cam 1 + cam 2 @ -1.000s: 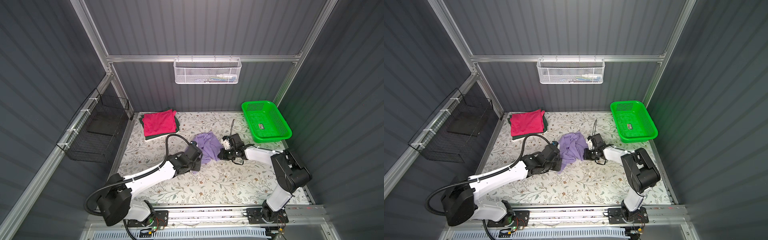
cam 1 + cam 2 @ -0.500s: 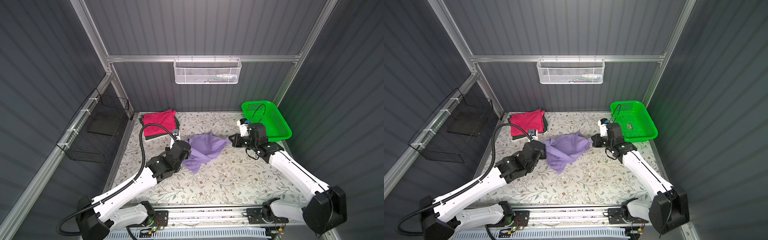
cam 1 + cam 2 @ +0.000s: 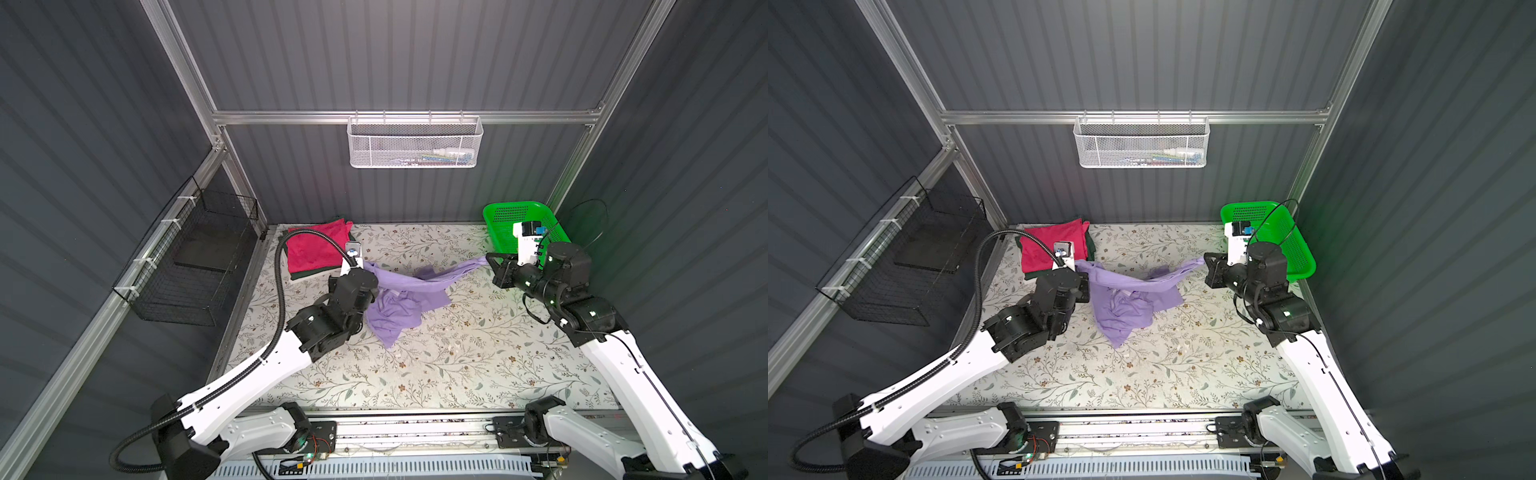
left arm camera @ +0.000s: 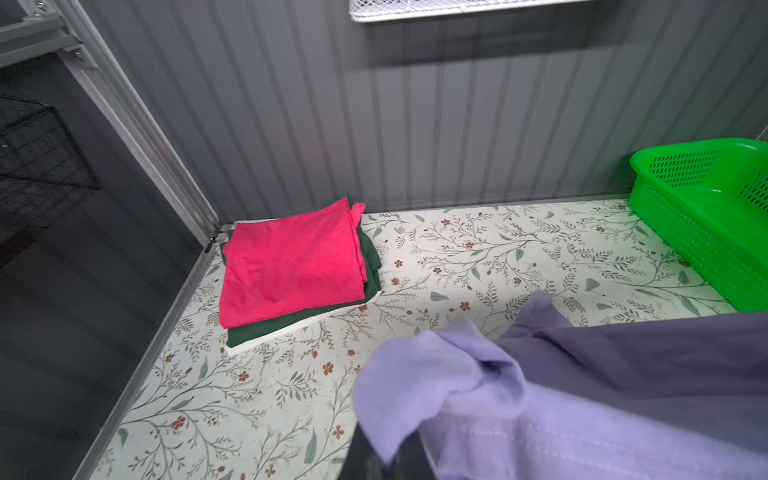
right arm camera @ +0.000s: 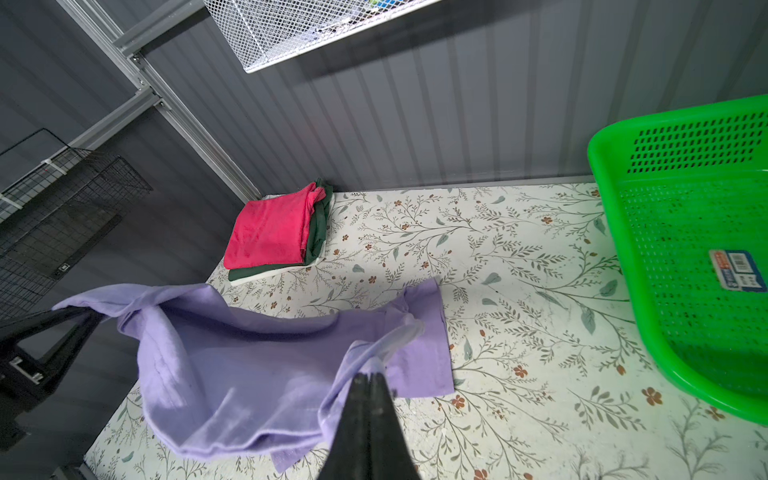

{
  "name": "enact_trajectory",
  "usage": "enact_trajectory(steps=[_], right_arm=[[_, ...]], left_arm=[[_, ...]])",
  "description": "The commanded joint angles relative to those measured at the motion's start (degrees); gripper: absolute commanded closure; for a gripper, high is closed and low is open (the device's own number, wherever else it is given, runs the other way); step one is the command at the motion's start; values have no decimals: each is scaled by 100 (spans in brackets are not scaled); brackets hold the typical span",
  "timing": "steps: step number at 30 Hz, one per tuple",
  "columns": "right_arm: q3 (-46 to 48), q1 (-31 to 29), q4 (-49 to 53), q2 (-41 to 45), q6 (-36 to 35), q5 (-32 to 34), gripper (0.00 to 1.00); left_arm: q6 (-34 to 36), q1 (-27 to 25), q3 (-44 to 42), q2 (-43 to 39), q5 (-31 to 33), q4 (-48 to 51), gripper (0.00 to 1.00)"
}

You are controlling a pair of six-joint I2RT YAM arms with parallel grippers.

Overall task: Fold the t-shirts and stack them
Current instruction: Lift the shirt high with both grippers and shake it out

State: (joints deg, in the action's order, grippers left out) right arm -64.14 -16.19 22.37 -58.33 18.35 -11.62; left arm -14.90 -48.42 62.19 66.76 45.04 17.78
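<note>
Next, my left gripper should lift the shirt to straighten its bunched part, then lower it onto the bare near tabletop below and back from the gripper and release.
A lavender t-shirt (image 3: 399,311) hangs above the floral table, stretched between my two grippers, its lower part drooping to the table. My left gripper (image 3: 368,272) is shut on the shirt's left end; in the left wrist view the cloth (image 4: 623,374) drapes over the jaws. My right gripper (image 3: 490,259) is shut on the right end, and the right wrist view shows its closed fingertips (image 5: 370,376) pinching a bunched edge. At the back left lies a folded magenta t-shirt (image 3: 316,249) on a folded dark green t-shirt (image 4: 291,324), with a white layer beneath.
A bright green mesh basket (image 3: 515,204) stands at the back right, just behind my right wrist. On the left wall hangs a black wire basket (image 3: 199,257). A white mesh basket (image 3: 415,143) hangs on the back wall.
Both grippers have risen and moved apart, left toward the stack and right toward the green basket. The lavender shirt went from a heap on the table to a lifted, stretched band.
</note>
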Motion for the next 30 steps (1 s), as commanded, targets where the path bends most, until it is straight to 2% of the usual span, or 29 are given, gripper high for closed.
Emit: enact_trajectory(steps=[1, 3, 4, 5, 9, 11, 13, 15, 16, 17, 19, 20, 21, 24, 27, 28, 29, 30], right_arm=[[-214, 88, 20, -869, 134, -58, 100], [-735, 126, 22, -1616, 165, -120, 100], [-1156, 116, 37, -2032, 161, -216, 100], [-1626, 111, 114, -2469, 144, -382, 100], [-3651, -181, 442, -4050, -120, -1089, 100], [-5328, -502, 884, -5096, -378, -1514, 100], [-7541, -799, 1618, -6172, -504, -1701, 100], [-10417, -980, 1954, -7613, -134, -1859, 100], [-11086, -987, 1548, -7929, 307, -2112, 100], [-10997, -954, 920, -7856, 734, -2311, 100], [-9288, -842, -911, -6935, 1587, -2623, 100], [-8205, -777, -1847, -6287, 1851, -2603, 100], [-7455, -693, -2288, -5770, 1872, -2470, 100], [-7049, -294, -1687, -5073, 1562, -2449, 100], [-5872, 527, -1589, -4496, 1766, -2691, 100], [-5413, 802, -1662, -4389, 1817, -2803, 100], [-4919, 1117, -1705, -4309, 1804, -2925, 100], [-4437, 1410, -1725, -4283, 1699, -3091, 100]], left_arm=[[-72, 794, -131, 638, -1637, -558, 100], [-381, 1565, 82, 1161, -3074, -773, 100], [-407, 1778, 285, 1361, -3450, -743, 100], [-341, 1905, 535, 1537, -3605, -668, 100], [-107, 2537, 1303, 1613, -3523, -377, 100], [-245, 3140, 1675, 1477, -3607, -268, 100], [-262, 3641, 2202, 1339, -3642, -244, 100], [-52, 3852, 2859, 1237, -3625, -163, 100], [48, 3867, 3159, 1176, -3595, -99, 100], [99, 3867, 3479, 1068, -3633, -93, 100], [68, 3867, 3869, 783, -3737, -201, 100], [-14, 3858, 4028, 634, -3881, -239, 100], [-120, 3850, 4138, 496, -4091, -306, 100], [-639, 3857, 4104, 284, -5013, -340, 100], [-1420, 3769, 3268, 265, -6080, -633, 100], [-1562, 3608, 2886, 251, -6246, -827, 100], [-1537, 3200, 2306, 203, -6120, -1029, 100], [-1373, 2657, 1653, 166, -5712, -1224, 100]])
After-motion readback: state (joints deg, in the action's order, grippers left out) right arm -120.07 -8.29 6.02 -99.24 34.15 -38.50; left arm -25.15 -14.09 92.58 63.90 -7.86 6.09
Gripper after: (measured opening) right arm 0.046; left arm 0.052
